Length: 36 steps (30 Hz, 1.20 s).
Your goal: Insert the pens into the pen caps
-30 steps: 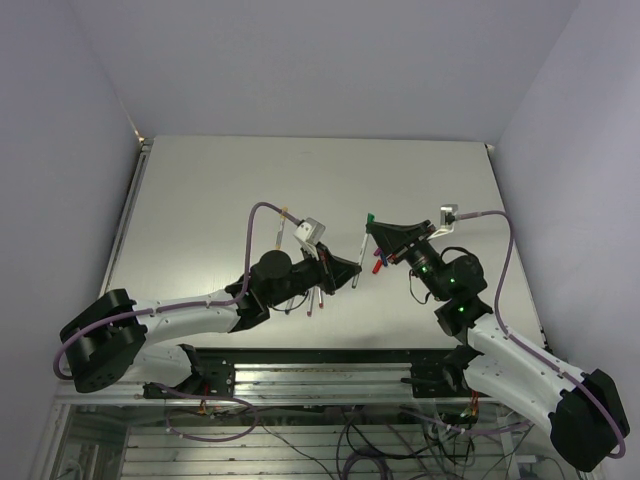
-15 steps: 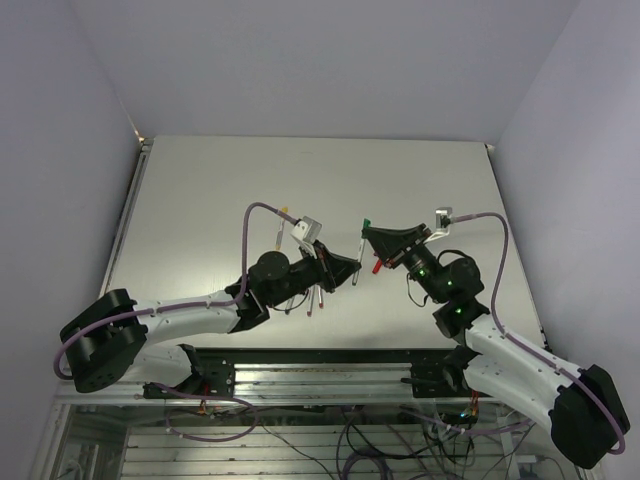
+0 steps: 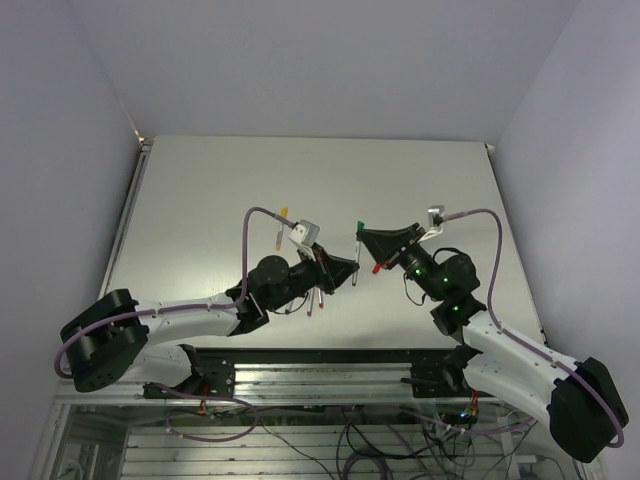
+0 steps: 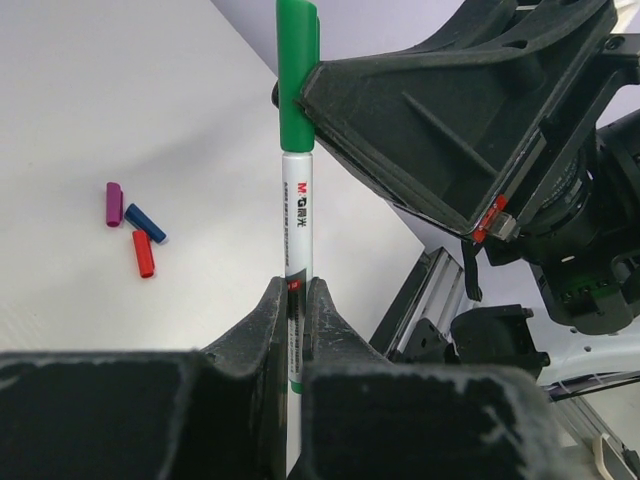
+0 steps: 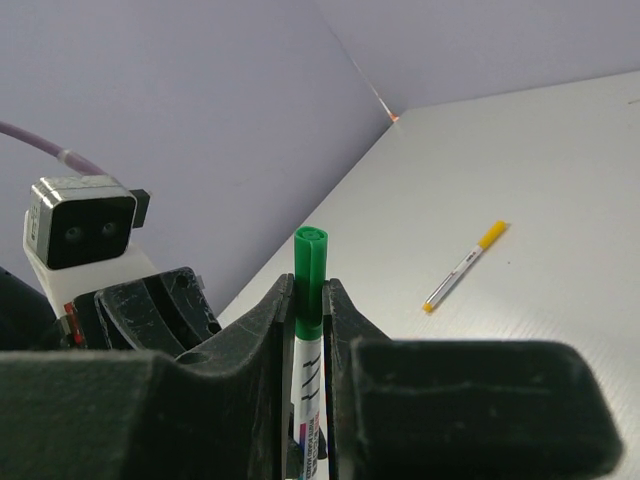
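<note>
The green cap [image 3: 359,227] is on, so my left gripper should move outward, down and left in the top view and let go of its white pen on the tabletop [image 3: 294,215] beside the yellow pen.
A white pen [image 4: 297,215] with a green band is pinched upright in my left gripper [image 4: 297,292], which is shut on its barrel. The green cap [image 4: 297,75] sits on the pen's upper end, and my right gripper [image 5: 310,292] is shut on that cap [image 5: 310,270]. In the top view both grippers meet above the middle of the table, left gripper [image 3: 346,268] below, right gripper [image 3: 361,236] above, the green cap [image 3: 359,227] poking out. Purple [image 4: 114,203], blue [image 4: 146,223] and red [image 4: 143,253] caps lie on the table.
A capped yellow pen [image 5: 463,265] lies alone on the white table [image 3: 200,190], also seen in the top view as the yellow pen [image 3: 282,225]. More loose pens [image 3: 321,297] lie partly under my left arm. The red cap [image 3: 376,267] is below the right gripper.
My right gripper has shifted left and slightly nearer with the green cap, bringing it onto the end of the pen held by my left gripper. The left gripper barely moved.
</note>
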Tool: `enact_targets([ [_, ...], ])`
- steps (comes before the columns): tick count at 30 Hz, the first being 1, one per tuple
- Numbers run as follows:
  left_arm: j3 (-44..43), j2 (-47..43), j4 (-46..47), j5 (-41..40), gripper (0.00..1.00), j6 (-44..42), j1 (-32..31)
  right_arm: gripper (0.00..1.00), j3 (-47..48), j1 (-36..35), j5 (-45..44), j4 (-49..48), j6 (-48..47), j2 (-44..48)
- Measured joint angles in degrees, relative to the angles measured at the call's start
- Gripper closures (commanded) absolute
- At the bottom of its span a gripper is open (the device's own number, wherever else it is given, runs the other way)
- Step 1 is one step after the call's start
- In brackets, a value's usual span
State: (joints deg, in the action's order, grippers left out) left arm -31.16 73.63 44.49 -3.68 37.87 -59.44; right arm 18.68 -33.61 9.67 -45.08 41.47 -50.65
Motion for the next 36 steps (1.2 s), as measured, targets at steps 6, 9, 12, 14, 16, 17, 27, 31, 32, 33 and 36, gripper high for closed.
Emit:
enact_targets([
  [6,-0.02,-0.02,-1.49,-1.29,0.93,-1.86,-0.28,1.00,0.74,-0.70,0.17,2.84,-2.16,-0.02],
  [9,-0.02,-0.39,-2.91,-2.27,0.93,-3.13,-0.42,1.00,0.85,-1.29,-0.15,4.00,-3.19,0.00],
  [12,-0.04,-1.05,-4.61,-3.23,0.93,-4.42,-0.52,1.00,0.92,-2.14,-1.05,5.16,-4.04,0.02],
  [14,-0.04,-1.42,-5.42,-3.58,0.93,-5.05,-0.52,1.00,0.94,-2.67,-1.75,5.57,-4.44,0.00],
  [16,-0.07,-1.46,-5.86,-3.78,0.93,-5.55,-0.52,1.00,1.05,-3.39,-2.64,6.01,-4.94,-0.15],
  [17,-0.07,-1.46,-6.16,-3.85,0.93,-5.73,-0.50,1.00,1.16,-3.85,-3.08,6.23,-5.27,-0.37],
  [27,-0.07,-1.46,-7.76,-3.74,0.93,-5.97,1.09,1.00,3.67,-9.03,-9.05,8.33,-8.57,-3.32],
  [31,-0.17,-2.62,-7.89,-4.72,0.93,-6.16,2.45,1.00,3.65,-10.67,-9.60,10.51,-9.09,-3.65],
  [32,-0.44,-3.54,-7.76,-5.53,0.93,-6.25,3.21,1.00,3.48,-11.26,-9.55,11.87,-9.05,-3.96],
  [33,-0.48,-4.20,-8.48,-5.84,0.93,-6.49,3.61,1.00,3.56,-11.45,-10.05,11.91,-9.09,-4.31],
  [36,-1.42,-5.44,-7.13,-7.26,0.93,-6.73,4.50,0.90,4.07,-12.04,-10.45,15.61,-9.57,-5.05],
])
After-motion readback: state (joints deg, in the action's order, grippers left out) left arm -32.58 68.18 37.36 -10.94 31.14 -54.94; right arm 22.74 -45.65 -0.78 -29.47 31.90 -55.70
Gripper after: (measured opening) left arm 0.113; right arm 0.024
